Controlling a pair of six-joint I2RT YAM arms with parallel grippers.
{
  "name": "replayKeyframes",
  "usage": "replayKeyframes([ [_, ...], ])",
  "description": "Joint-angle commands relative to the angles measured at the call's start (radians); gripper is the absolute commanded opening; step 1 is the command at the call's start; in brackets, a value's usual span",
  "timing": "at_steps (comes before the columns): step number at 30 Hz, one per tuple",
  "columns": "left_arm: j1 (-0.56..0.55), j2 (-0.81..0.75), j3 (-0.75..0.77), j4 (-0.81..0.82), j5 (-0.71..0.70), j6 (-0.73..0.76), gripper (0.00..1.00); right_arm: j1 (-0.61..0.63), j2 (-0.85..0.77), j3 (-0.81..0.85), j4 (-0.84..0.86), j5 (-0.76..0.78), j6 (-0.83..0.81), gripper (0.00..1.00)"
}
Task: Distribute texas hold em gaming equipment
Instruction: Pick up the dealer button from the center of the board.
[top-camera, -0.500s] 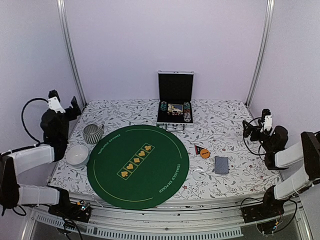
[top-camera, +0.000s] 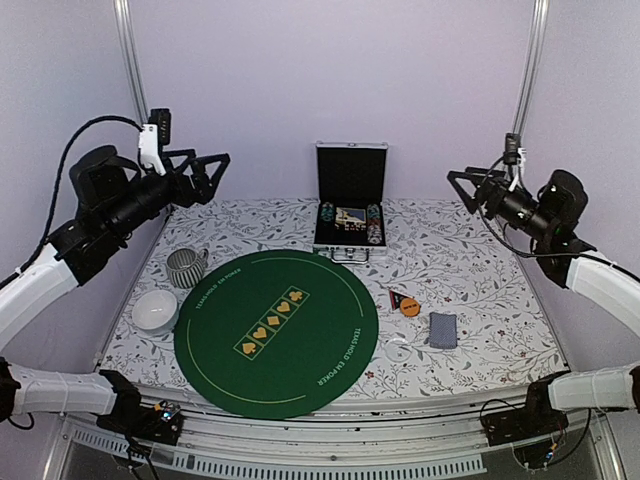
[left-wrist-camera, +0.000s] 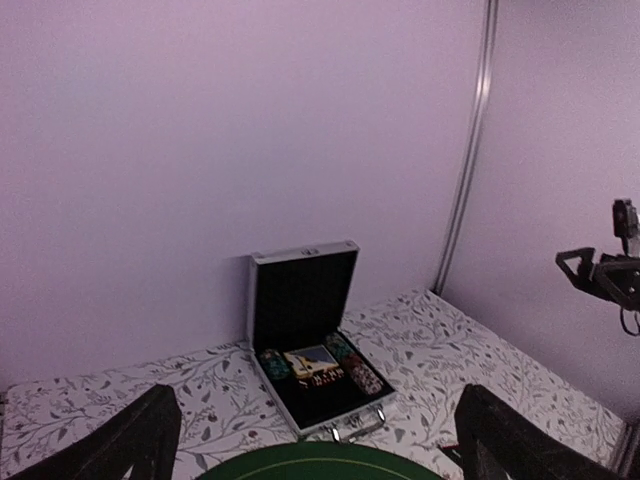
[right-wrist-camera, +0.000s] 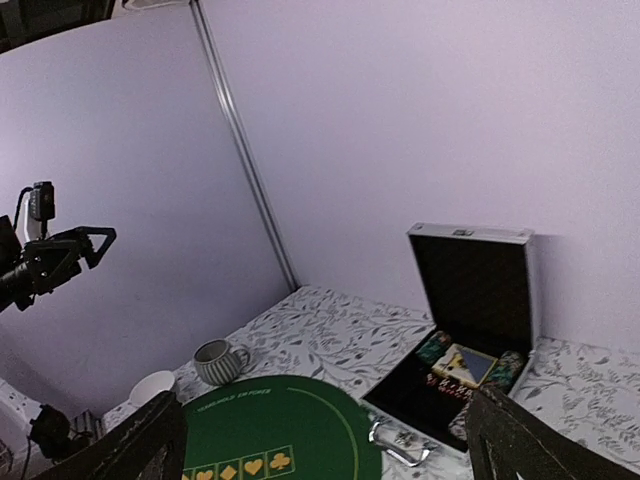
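My right gripper needs to move down and to the left in the top view, turning its fingers downward, onto the whitish disc (top-camera: 399, 350), because it lies flat on the cloth.
An open metal case (top-camera: 350, 212) stands at the table's back, with poker chip stacks (top-camera: 375, 226) and a card box inside; it also shows as the case (left-wrist-camera: 312, 372) and the case (right-wrist-camera: 465, 345) in the wrist views. On the cloth right of the round green mat (top-camera: 276, 332) lie a grey-blue deck of cards (top-camera: 442, 329), an orange disc (top-camera: 409, 307), a small dark triangle (top-camera: 398, 296) and a whitish disc (top-camera: 399, 350). My left gripper (top-camera: 212, 180) hangs open, high over the back left corner. My right gripper (top-camera: 460, 192) hangs open, high at the right. Both are empty.
A striped cup (top-camera: 185, 267) and a white bowl (top-camera: 156, 309) stand left of the mat; the cup (right-wrist-camera: 218, 362) also shows in the right wrist view. Metal frame posts (top-camera: 135, 100) rise at the back corners, and purple walls enclose the table.
Both arms have risen from low positions at the table's sides and now point inward above it. Both grippers stayed open. Nothing on the table moved.
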Motion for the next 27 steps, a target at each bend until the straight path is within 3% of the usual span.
replayKeyframes([
  [1, -0.104, 0.031, 0.068, -0.372, 0.11, 0.057, 0.98, 0.272, 0.065, 0.172, -0.553, 0.23, -0.133, 0.99],
  [8, -0.169, 0.048, 0.024, -0.492, 0.023, 0.138, 0.98, 0.611, 0.323, 0.405, -1.066, 0.619, -0.106, 0.99],
  [13, -0.173, 0.024, -0.04, -0.478, -0.066, 0.145, 0.98, 0.716, 0.539, 0.5, -1.346, 0.677, -0.027, 0.99],
  [19, -0.173, -0.034, -0.171, -0.397, -0.115, 0.166, 0.98, 0.738, 0.641, 0.472, -1.41, 0.607, 0.018, 0.99],
  [27, -0.171, -0.047, -0.213, -0.382, -0.131, 0.182, 0.98, 0.738, 0.705, 0.383, -1.406, 0.541, 0.039, 0.99],
])
